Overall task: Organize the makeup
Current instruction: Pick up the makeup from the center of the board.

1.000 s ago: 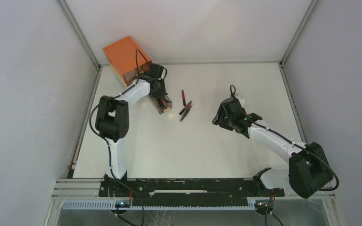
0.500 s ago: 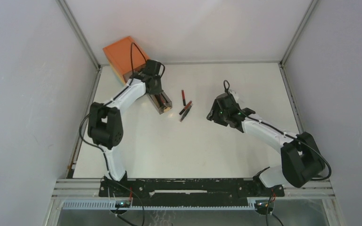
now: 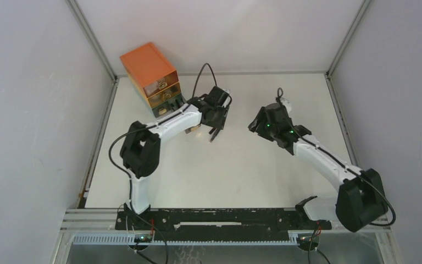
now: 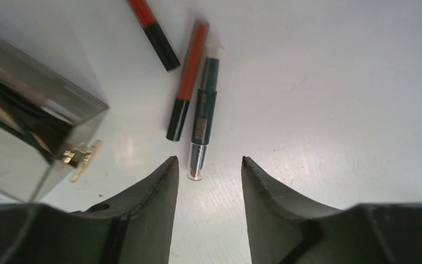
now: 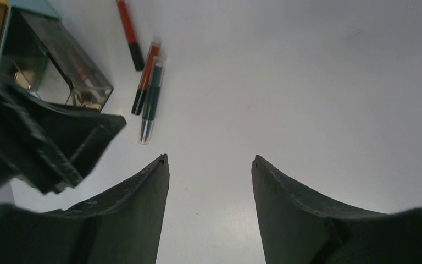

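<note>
My left gripper lowers onto the teal pencil's near end with the cap next and closes. That end sticks out past the red and black pencil beside it.
Three makeup pencils lie together on the white table. In the left wrist view they are a red and black pencil, a second red and black pencil and a dark teal pencil with a clear cap. My left gripper hovers open just short of the teal pencil's capped end, with nothing between its fingers. My right gripper is open and empty to the right of the pencils, which also show there as a teal pencil beside a red one.
The orange three-drawer box stands at the back left corner. A clear drawer with a gold knob is pulled out just left of the pencils. Grey walls close in the table on three sides.
My left gripper has left the drawer, swung right over the pencils and opened. The right gripper has shifted slightly and its jaws stand a little wider.
</note>
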`<state>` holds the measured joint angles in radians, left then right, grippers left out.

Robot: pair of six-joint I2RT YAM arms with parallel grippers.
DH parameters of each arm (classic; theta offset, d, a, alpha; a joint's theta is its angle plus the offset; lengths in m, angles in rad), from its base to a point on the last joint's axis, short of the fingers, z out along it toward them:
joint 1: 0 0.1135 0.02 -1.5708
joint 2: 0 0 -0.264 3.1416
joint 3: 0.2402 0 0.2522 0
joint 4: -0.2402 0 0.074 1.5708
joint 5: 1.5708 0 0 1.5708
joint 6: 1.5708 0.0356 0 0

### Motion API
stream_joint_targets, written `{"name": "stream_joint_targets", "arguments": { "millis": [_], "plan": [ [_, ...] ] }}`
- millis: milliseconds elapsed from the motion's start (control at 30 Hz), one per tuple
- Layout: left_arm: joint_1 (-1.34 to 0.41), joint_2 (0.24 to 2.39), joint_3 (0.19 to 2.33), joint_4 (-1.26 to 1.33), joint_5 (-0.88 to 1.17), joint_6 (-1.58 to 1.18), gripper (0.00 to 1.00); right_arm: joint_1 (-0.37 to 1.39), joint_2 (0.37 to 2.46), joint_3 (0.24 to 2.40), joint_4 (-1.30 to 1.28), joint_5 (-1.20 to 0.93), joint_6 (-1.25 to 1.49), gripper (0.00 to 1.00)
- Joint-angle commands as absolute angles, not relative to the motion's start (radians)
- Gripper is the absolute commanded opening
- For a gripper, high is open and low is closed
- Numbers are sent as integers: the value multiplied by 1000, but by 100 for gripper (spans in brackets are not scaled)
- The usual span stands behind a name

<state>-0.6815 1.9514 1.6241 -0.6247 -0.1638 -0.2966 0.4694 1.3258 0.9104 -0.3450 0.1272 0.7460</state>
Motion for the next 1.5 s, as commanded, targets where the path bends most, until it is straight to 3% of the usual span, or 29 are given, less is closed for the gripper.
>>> {"name": "stream_joint_targets", "arguments": {
  "millis": [0, 200, 467, 567, 700, 767, 1133, 1333, 1467],
  "plan": [
    [-711, 2008, 1675, -658, -173, -302, 52, 384, 1206, 846, -376, 170, 719, 65],
    [-716, 2072, 1688, -661, -179, -321, 52, 276, 1137, 804, -413, 160, 680, 65],
    [-716, 2147, 1706, -657, -202, -308, 45, 264, 1129, 786, -403, 134, 680, 65],
    [-716, 2157, 1699, -656, -199, -307, 39, 264, 1129, 777, -397, 130, 681, 65],
    [-716, 2152, 1685, -649, -181, -304, 21, 264, 1131, 776, -396, 129, 679, 64],
    [-719, 2147, 1685, -645, -153, -281, 18, 264, 1133, 776, -392, 124, 680, 64],
    [-674, 1899, 1698, -663, -38, -295, 12, 264, 1137, 776, -355, 89, 678, 64],
    [-525, 1824, 1646, -620, -62, -503, 7, 264, 1118, 777, -363, 79, 663, 64],
    [-420, 1791, 1544, -548, -103, -607, 11, 264, 1104, 776, -382, 86, 652, 64]
  ]
}}
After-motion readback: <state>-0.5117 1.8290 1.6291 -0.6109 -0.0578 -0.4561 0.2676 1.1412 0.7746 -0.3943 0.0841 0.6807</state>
